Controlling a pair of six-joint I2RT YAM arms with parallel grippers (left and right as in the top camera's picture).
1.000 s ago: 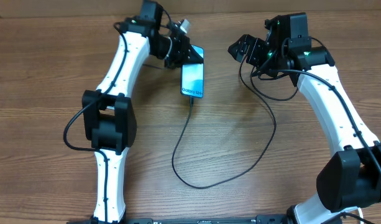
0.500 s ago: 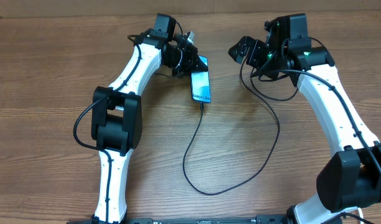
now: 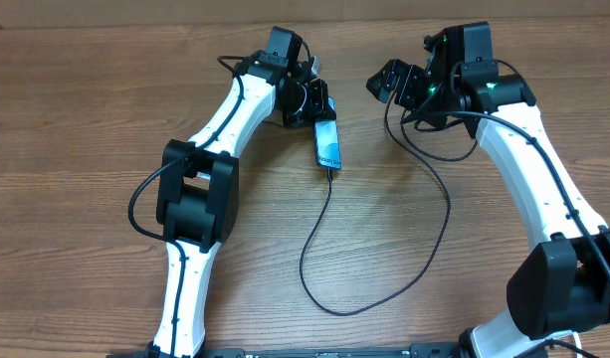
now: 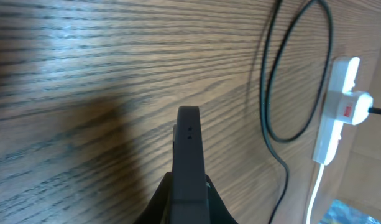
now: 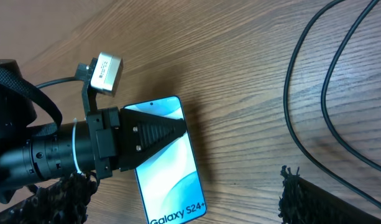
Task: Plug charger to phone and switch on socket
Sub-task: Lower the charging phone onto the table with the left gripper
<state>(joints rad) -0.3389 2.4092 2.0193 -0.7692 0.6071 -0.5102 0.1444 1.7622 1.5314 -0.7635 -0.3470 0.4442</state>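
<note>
The left gripper moves down to the wood beneath the phone next and releases its top end there, since the charger cable already meets the phone's lower end.
My left gripper (image 3: 317, 107) is shut on the top end of the phone (image 3: 327, 145) and holds it turned partly on edge over the table. In the left wrist view the phone (image 4: 189, 149) is edge-on between the jaws (image 4: 189, 190). In the right wrist view its lit blue screen (image 5: 171, 168) reads "Galaxy S24+". The black charger cable (image 3: 329, 288) meets the phone's lower end and loops across the table toward the right arm. The white socket (image 4: 338, 102) with a red mark shows only in the left wrist view. My right gripper (image 3: 394, 85) is open and empty to the right of the phone, with its fingers wide apart (image 5: 181, 190).
The socket's thick white cord (image 4: 316, 186) trails from the strip toward the near edge of the left wrist view. Black cable loops (image 5: 314, 93) lie on the wood close to my right gripper. The table's far edge (image 3: 105, 25) runs along the top of the overhead view.
My left gripper has carried the phone to the right and turned it more on edge. The cable has followed it. The right arm has not moved.
</note>
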